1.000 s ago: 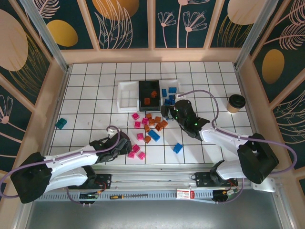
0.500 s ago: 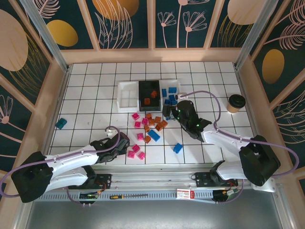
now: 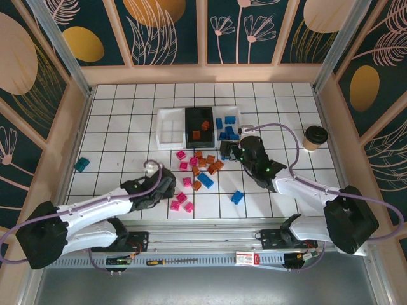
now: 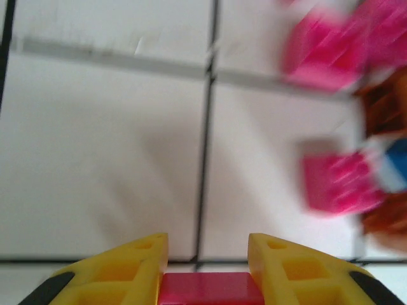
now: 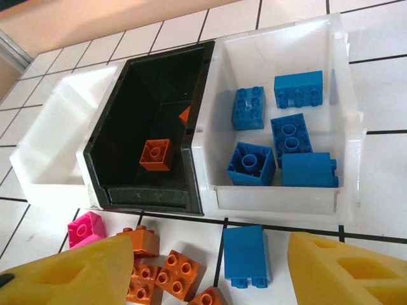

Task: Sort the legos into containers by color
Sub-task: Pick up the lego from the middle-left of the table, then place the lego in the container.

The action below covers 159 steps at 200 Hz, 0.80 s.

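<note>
The white tray is the only empty one. My left gripper needs to go up and reach outward over that tray to release the pink lego.
Three containers stand side by side at the back: an empty white tray (image 3: 170, 127) (image 5: 44, 166), a black tray (image 3: 199, 126) (image 5: 146, 197) with orange legos (image 5: 156, 154), and a white tray (image 3: 229, 122) (image 5: 280, 198) with several blue legos (image 5: 251, 164). Pink (image 3: 187, 182), orange (image 3: 206, 164) and blue legos (image 3: 237, 197) lie loose on the tiles. My left gripper (image 3: 166, 187) (image 4: 208, 254) is shut on a pink lego (image 4: 210, 289), just above the floor. My right gripper (image 3: 227, 147) (image 5: 210, 254) is open, hovering over a blue lego (image 5: 245, 256) in front of the trays.
A teal block (image 3: 81, 164) lies alone at the left. A tan cup with a dark lid (image 3: 313, 137) stands at the right wall. More pink legos (image 4: 340, 184) lie just ahead and right of the left gripper. Wooden walls (image 3: 70, 140) enclose the tiled floor.
The left jaws have closed on a pink lego and the gripper has shifted slightly forward. The right gripper has crept a little to the right, still open.
</note>
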{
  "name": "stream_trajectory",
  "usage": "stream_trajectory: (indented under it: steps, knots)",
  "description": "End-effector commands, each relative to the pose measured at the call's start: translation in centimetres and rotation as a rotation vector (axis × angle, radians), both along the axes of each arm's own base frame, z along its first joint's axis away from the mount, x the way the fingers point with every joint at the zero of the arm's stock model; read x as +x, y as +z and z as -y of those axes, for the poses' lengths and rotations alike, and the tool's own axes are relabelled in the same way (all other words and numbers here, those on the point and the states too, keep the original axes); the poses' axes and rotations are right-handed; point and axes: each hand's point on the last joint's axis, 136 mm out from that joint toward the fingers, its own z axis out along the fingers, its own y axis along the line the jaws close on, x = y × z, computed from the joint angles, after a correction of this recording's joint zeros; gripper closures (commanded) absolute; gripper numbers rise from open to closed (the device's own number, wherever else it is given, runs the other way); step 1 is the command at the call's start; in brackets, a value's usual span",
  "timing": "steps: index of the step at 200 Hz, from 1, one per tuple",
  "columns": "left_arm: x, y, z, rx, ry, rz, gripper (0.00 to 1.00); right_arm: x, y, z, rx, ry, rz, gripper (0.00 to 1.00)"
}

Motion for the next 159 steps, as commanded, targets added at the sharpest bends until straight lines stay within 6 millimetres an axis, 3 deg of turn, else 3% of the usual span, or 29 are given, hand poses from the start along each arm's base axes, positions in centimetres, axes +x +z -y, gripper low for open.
stream_trajectory:
  steps: [1, 24, 45, 59, 66, 78, 102, 124, 141, 159]
  knots:
    - [5.2, 6.2, -0.2, -0.004, 0.037, 0.181, 0.78, 0.2, 1.1, 1.0, 0.034, -0.047, 0.038, 0.35]
    - [10.1, 10.0, -1.3, 0.017, 0.096, 0.290, 0.78, -0.1, 0.8, 1.2, 0.033, -0.049, 0.029, 0.35]
    - [14.5, 11.4, -1.3, 0.035, 0.123, 0.333, 0.78, -0.4, 0.3, 1.3, 0.031, -0.047, 0.010, 0.35]
    - [17.1, 10.0, -1.6, 0.053, 0.132, 0.306, 0.78, -0.7, 0.0, 1.4, 0.034, -0.045, 0.001, 0.35]
    - [18.7, 10.6, -1.3, 0.035, 0.136, 0.318, 0.78, -0.9, -0.1, 1.5, 0.035, -0.046, -0.002, 0.35]
    - [20.7, 9.7, -1.1, 0.035, 0.132, 0.304, 0.78, -1.1, -0.1, 1.8, 0.039, -0.051, -0.001, 0.35]
    - [23.8, 8.3, -0.9, 0.080, 0.140, 0.281, 0.78, -1.8, -0.5, 2.3, 0.038, -0.056, -0.011, 0.35]
    - [26.1, 5.7, -0.6, 0.087, 0.143, 0.229, 0.76, -2.3, -0.9, 2.7, 0.044, -0.060, -0.023, 0.34]
    - [27.2, 4.7, -0.2, 0.093, 0.138, 0.210, 0.67, -2.6, -1.3, 2.9, 0.044, -0.065, -0.034, 0.35]
    - [27.7, 4.6, 0.3, 0.077, 0.128, 0.213, 0.47, -2.9, -1.4, 3.0, 0.045, -0.064, -0.044, 0.34]
